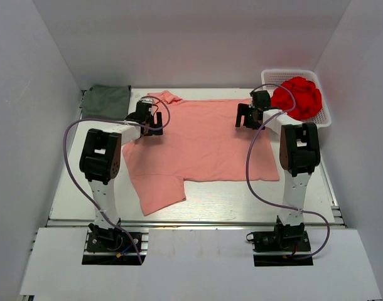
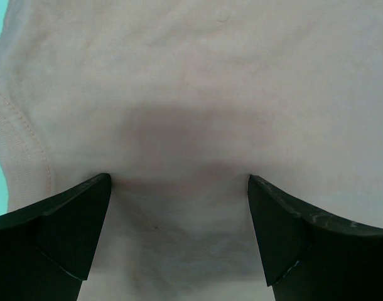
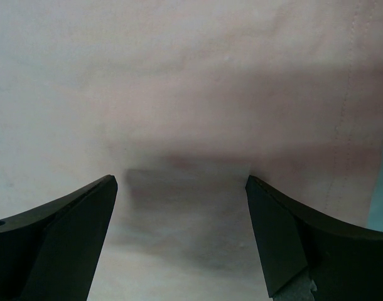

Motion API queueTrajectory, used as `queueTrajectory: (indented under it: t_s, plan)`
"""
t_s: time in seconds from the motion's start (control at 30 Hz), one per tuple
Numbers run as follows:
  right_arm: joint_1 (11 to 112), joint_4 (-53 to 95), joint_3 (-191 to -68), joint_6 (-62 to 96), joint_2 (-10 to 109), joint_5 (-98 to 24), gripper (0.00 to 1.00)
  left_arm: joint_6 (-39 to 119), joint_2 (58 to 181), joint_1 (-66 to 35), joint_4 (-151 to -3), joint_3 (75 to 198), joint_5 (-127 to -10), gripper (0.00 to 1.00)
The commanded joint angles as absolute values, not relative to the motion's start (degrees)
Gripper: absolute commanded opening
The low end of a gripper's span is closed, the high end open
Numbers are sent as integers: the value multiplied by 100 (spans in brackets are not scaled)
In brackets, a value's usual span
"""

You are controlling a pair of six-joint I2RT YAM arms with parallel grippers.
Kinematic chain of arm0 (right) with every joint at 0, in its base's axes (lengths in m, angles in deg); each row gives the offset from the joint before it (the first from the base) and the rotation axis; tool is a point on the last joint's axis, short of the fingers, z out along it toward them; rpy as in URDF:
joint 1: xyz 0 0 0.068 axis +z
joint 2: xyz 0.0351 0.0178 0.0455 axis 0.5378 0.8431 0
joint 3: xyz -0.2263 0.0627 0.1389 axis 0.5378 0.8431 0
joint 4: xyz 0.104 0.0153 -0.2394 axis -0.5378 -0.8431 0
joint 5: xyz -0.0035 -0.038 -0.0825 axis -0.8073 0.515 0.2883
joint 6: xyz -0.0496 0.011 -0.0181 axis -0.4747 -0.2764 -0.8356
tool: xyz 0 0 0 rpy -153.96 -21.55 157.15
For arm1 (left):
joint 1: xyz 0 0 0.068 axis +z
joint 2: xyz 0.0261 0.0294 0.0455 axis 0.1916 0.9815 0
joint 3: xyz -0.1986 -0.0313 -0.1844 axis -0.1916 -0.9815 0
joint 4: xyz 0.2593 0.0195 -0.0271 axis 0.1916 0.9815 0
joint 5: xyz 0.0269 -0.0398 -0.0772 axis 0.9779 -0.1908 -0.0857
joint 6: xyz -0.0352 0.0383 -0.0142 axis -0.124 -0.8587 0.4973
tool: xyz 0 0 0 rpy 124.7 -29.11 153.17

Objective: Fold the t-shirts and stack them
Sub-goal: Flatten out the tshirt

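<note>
My left gripper will next move back over the pink cloth onto the near sleeve's outer corner (image 1: 145,210), which lies back from it by the table's near edge.
The salmon-pink t-shirt (image 1: 201,141) lies spread flat across the middle of the table, collar at the far left, one sleeve toward the near left. My left gripper (image 1: 155,123) is open, tips down on the shirt's far left part near the collar; pink cloth (image 2: 198,106) fills its view between the fingers (image 2: 78,219). My right gripper (image 1: 244,116) is open, tips on the shirt's far right edge; cloth (image 3: 179,94) and a hem seam fill its view. The dark grey-green t-shirt (image 1: 107,100) lies folded at the far left corner.
A white basket (image 1: 322,119) at the far right holds a bunched red cloth (image 1: 297,97). White walls close in the table on three sides. Purple cables loop from both arms over the table.
</note>
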State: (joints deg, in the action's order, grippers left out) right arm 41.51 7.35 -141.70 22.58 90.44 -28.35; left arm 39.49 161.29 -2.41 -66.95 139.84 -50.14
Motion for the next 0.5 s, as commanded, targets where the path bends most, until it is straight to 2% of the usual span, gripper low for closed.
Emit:
queueTrajectory:
  t_s: [0.0, 0.13, 0.27, 0.47]
  plan:
    - [4115, 509, -14479, 1833, 8989, -2852, 89, 3697, 16033, -232, -6479, 14255, -5382, 100]
    - [4194, 649, -14287, 1736, 8506, -3589, 89, 3696, 15454, -232, -6478, 14168, -5881, 100]
    - [4299, 982, -13777, 1840, 7759, -3933, 89, 4003, 14487, -346, -6119, 13861, -5821, 100]
    - [4414, 1606, -12066, 2376, 6134, -3769, 89, 5171, 13107, -346, -5251, 12614, -6277, 100]
